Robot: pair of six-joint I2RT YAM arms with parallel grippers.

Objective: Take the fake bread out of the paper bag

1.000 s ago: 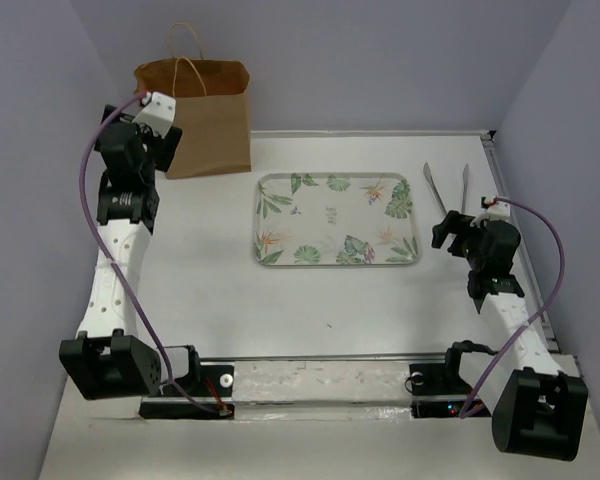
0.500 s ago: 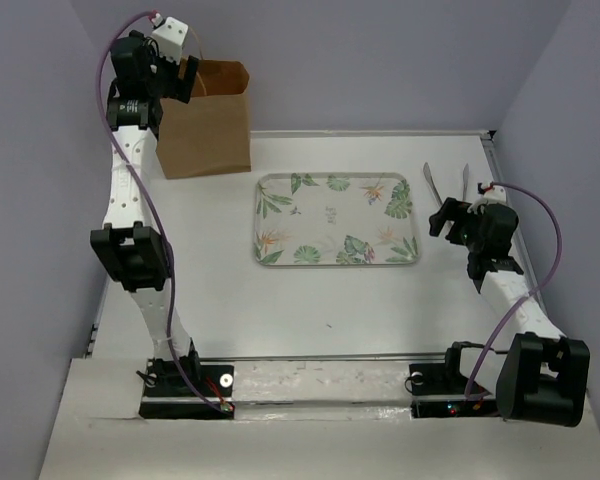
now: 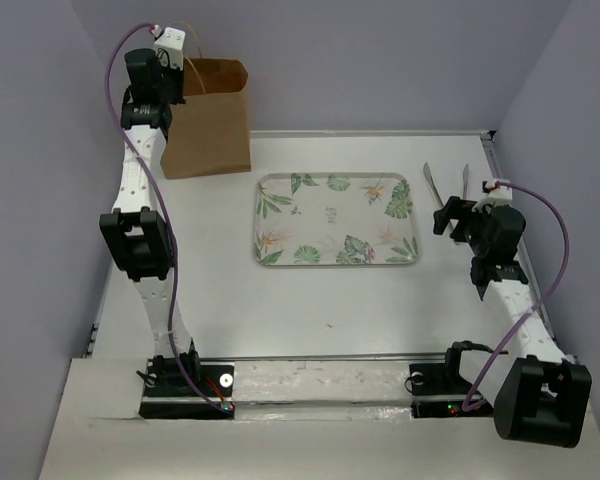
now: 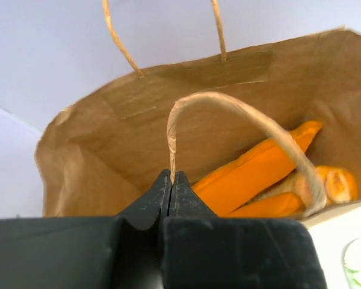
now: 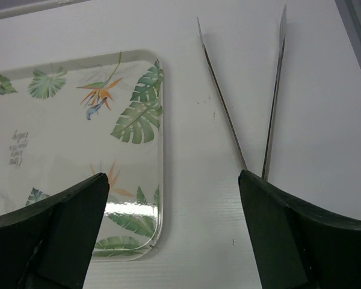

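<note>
The left gripper should next pull the bag back by its near twisted handle and then open.
The brown paper bag stands upright at the table's far left corner. In the left wrist view its mouth gapes, and glossy orange fake bread lies inside: a long baguette with shorter pieces beside it. My left gripper is shut on the bag's near twisted handle, up at the bag's top edge. My right gripper hangs open and empty over the table on the right, between the tray's corner and the tongs.
A leaf-patterned tray lies mid-table; its right rim shows in the right wrist view. Metal tongs lie right of it, their two arms spread. Purple walls stand close behind the bag and on both sides.
My left arm has reached to the bag's top, and its gripper has shut on the near handle. The right gripper has shifted only slightly.
</note>
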